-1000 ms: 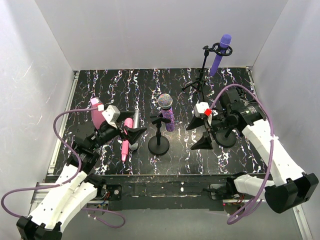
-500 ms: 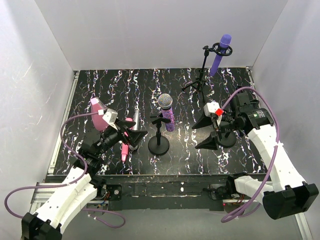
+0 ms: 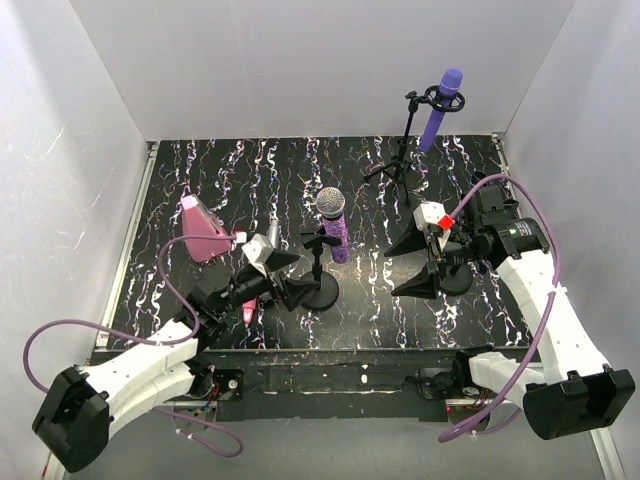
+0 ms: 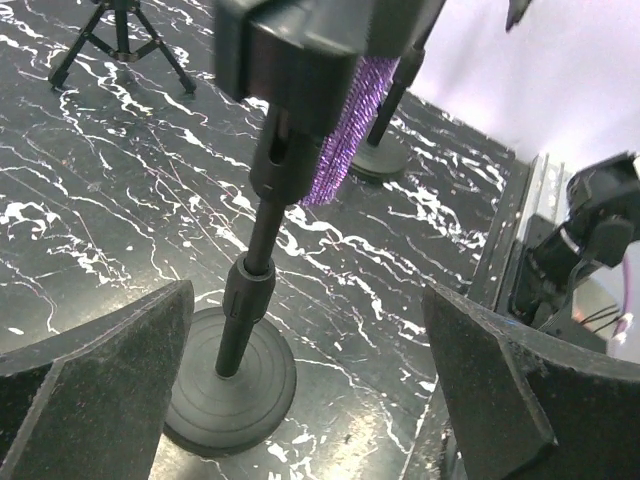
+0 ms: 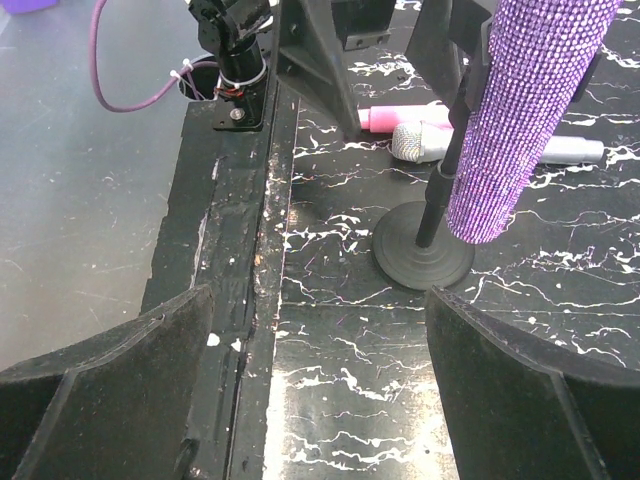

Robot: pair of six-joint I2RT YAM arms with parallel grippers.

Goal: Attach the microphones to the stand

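The middle round-base stand's bare pole below the clip (image 3: pixel 317 263) (image 4: pixel 265 236) stands there, so my left gripper needs to slide to the right in the top view next and close around it.
The plain purple microphone (image 3: pixel 441 105) sits in the tripod stand (image 3: pixel 400 160) at the back. The glittery microphone (image 3: pixel 334 225) sits in the clip of the middle round-base stand (image 3: pixel 318 292); it also shows in the left wrist view (image 4: pixel 340 130) and the right wrist view (image 5: pixel 520 110). The pink microphone (image 5: pixel 400 117) and the silver-grey one (image 5: pixel 500 148) lie on the table to the left of that stand, mostly hidden under my left arm in the top view. My left gripper (image 3: pixel 285 275) (image 4: pixel 308 292) is open and empty beside the stand's pole (image 4: pixel 245 300). My right gripper (image 3: pixel 412 263) (image 5: pixel 318 295) is open and empty.
A pink wedge-shaped object (image 3: pixel 203 230) stands at the left. Another round-base stand (image 3: pixel 455 275) is partly hidden behind my right gripper. White walls enclose the black marbled table (image 3: pixel 250 170) on three sides. A metal rail (image 5: pixel 240 230) runs along the near edge.
My left arm has swung right from above the lying microphones towards the middle stand, still open and empty. My right gripper has drawn back slightly to the right.
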